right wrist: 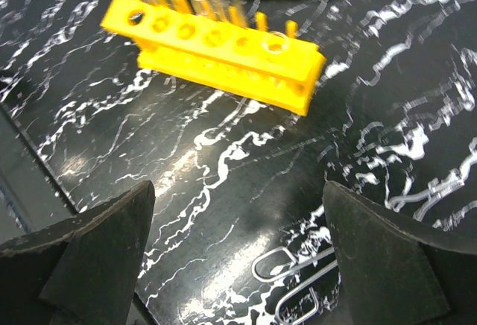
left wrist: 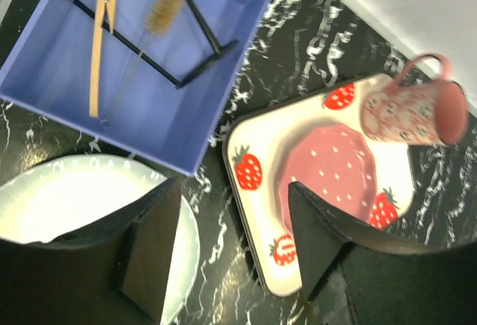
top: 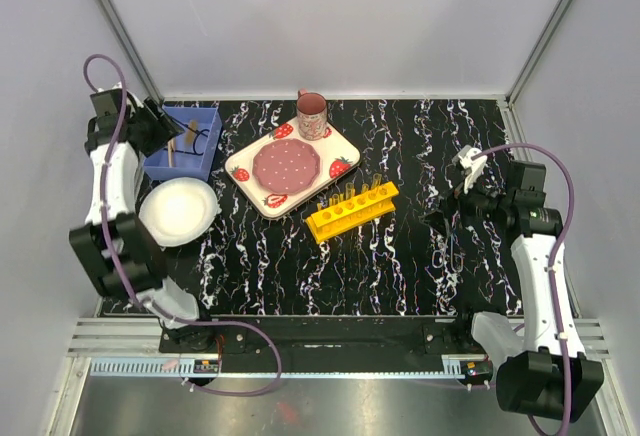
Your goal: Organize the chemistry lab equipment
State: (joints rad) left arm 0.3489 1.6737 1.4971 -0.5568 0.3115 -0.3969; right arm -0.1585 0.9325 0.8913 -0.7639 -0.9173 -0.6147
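Note:
I need to move my right gripper outward next, turn and lower it, and close it on the silver wire tool's far end (right wrist: 452, 182). The tool's wires run closer together there than at the loops.
The yellow test-tube rack (top: 352, 209) lies mid-table, also in the right wrist view (right wrist: 223, 57), with thin clear tubes (right wrist: 276, 42) standing in its holes. My right gripper (right wrist: 238, 258) hovers open over bare table near the rack. A silver wire tool (right wrist: 298, 284) lies beside its right finger. A blue bin (top: 185, 141) at far left holds a wire-handled brush (left wrist: 168, 4), a wooden clamp (left wrist: 100, 34) and slim dark metal tools (left wrist: 186, 42). My left gripper (left wrist: 231, 250) is open with nothing between its fingers. It hangs just on the near side of the bin, above the gap between the two plates.
A white paper plate (top: 178, 211) sits in front of the bin. The strawberry-patterned plate (top: 290, 166) and a pink mug (top: 311, 116) stand at the back centre. White walls close in the black marbled table (top: 400, 266) on three sides.

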